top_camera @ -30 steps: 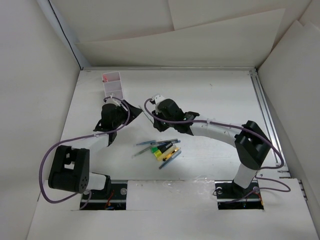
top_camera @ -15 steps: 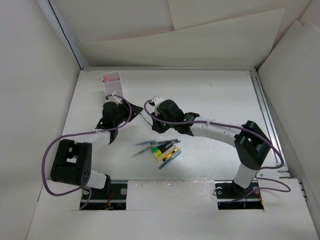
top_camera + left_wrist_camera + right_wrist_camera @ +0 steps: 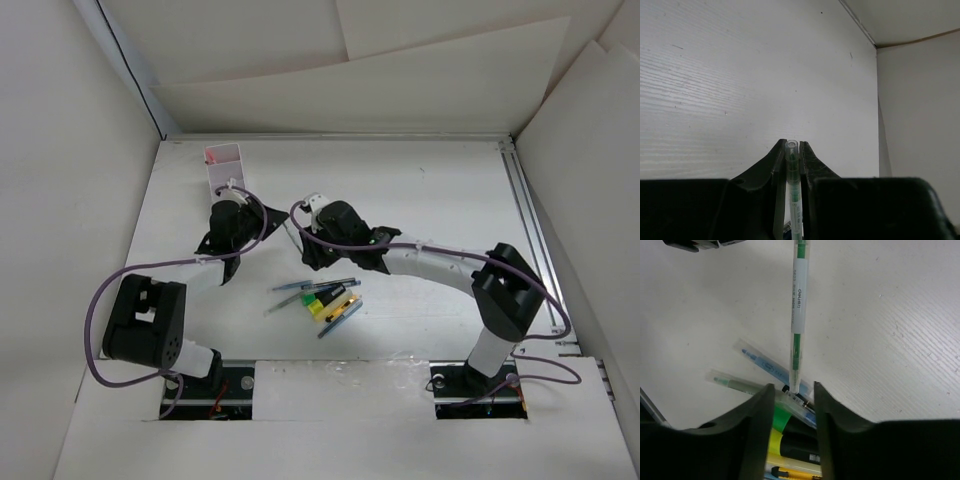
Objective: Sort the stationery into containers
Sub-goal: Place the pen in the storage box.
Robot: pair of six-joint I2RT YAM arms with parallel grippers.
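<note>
My left gripper holds its pen and will next move outward and left in the top view to let go of it over the container's far section, since my right gripper is open.
My left gripper is shut on a green pen with a clear cap, which sticks up between its fingers. In the right wrist view the same green pen hangs above the table, its lower tip between the jaws of my right gripper, which stand open and apart from it. From above, the two grippers face each other mid-table, left and right. The remaining stationery lies in a heap in front of them: a blue pen, a grey-green pen, a yellow-green highlighter. The white container stands behind the left gripper with something red inside.
White walls enclose the table on the left, back and right. A metal rail runs along the right side. Purple cables loop around both arms.
My left gripper closed onto the green pen and edged right, toward my right gripper. My right gripper opened and let the pen go.
</note>
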